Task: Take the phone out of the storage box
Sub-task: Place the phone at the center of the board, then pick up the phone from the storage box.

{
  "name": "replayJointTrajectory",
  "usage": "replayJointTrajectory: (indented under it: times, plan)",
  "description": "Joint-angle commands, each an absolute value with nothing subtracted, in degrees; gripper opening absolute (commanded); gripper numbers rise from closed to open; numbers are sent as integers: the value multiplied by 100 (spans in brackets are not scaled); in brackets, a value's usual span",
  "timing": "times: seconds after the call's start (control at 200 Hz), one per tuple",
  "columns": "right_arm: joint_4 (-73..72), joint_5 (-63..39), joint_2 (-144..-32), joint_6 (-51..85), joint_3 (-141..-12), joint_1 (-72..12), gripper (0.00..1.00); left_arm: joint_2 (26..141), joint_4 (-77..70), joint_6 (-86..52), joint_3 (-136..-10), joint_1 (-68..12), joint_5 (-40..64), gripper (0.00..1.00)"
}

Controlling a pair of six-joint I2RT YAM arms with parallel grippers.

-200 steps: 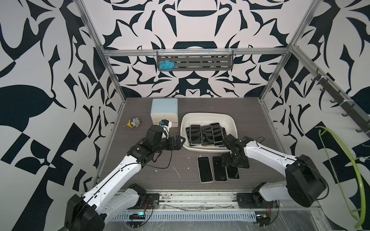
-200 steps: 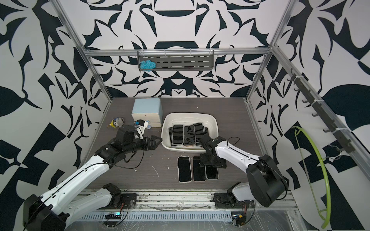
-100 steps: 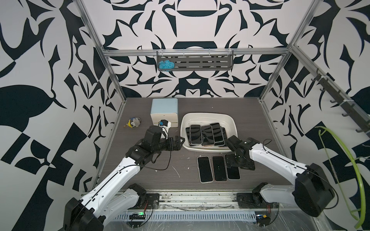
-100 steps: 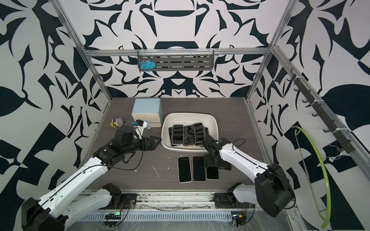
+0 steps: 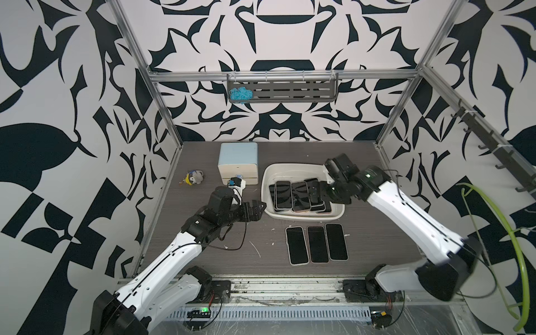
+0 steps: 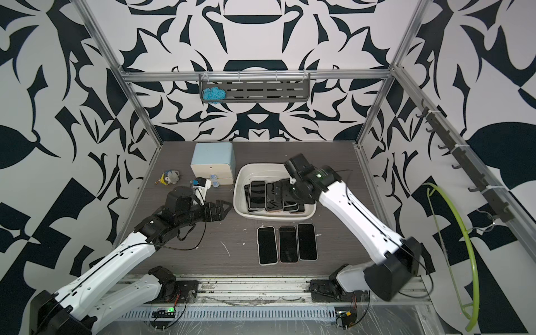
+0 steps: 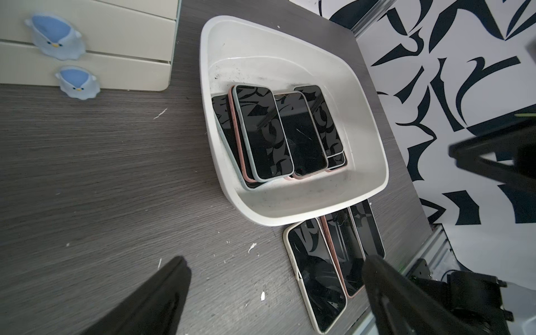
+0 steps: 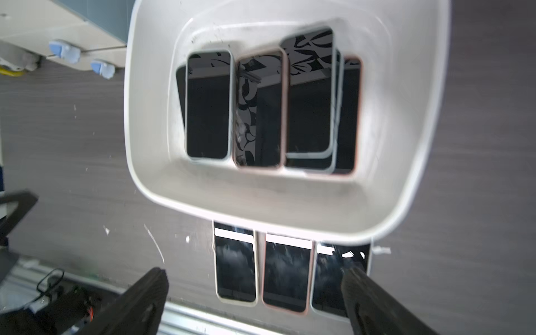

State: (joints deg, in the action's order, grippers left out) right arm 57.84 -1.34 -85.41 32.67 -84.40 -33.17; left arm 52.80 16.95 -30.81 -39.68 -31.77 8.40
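My right gripper goes across the box toward the drawer unit's side next, and then comes down astride the pale-edged phone [image 8: 208,106], as it lies on top of others.
The storage box [image 5: 290,166] [image 6: 260,167], a cream-white tub, sits mid-table and holds several overlapping dark-screened phones [image 5: 282,195] [image 6: 257,195] [image 7: 262,133] [image 8: 207,104]. Three more phones [image 5: 318,244] [image 6: 288,244] lie side by side, screens up, on the table just in front of it. My right gripper [image 5: 324,194] [image 6: 293,193] [image 8: 255,271] hovers open over the box's right part, with nothing between its fingers. To the left of the box, low over bare table, my left gripper [image 5: 261,209] [image 6: 227,209] [image 7: 275,261] is open and empty, pointing toward the box.
A blue-topped drawer unit [image 5: 238,162] stands behind and left of the box, with a small plush toy [image 5: 193,177] further left. A grey rack [image 5: 282,92] hangs on the back rail. A green hoop [image 5: 493,232] is outside on the right. The metal rail [image 5: 275,287] runs along the front.
My right gripper has lifted away from the row of phones on the table and swung back over the storage box. The left arm has barely moved.
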Motion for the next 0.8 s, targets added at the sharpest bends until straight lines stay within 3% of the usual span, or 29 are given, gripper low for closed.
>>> replayJointTrajectory:
  times: [0.0, 0.345, 0.795]
  plan:
    - [5526, 166, -9434, 3056, -8897, -3526, 99, 5335, 2137, -3181, -4259, -3153, 647, 100]
    - [5307, 474, -11956, 2865, -10495, -4060, 97, 4798, 2951, -3144, -4522, -3153, 493, 100]
    - [5337, 571, -12725, 2975, -10985, -4075, 94, 4089, 3259, -3331, -4167, -3149, 114, 100]
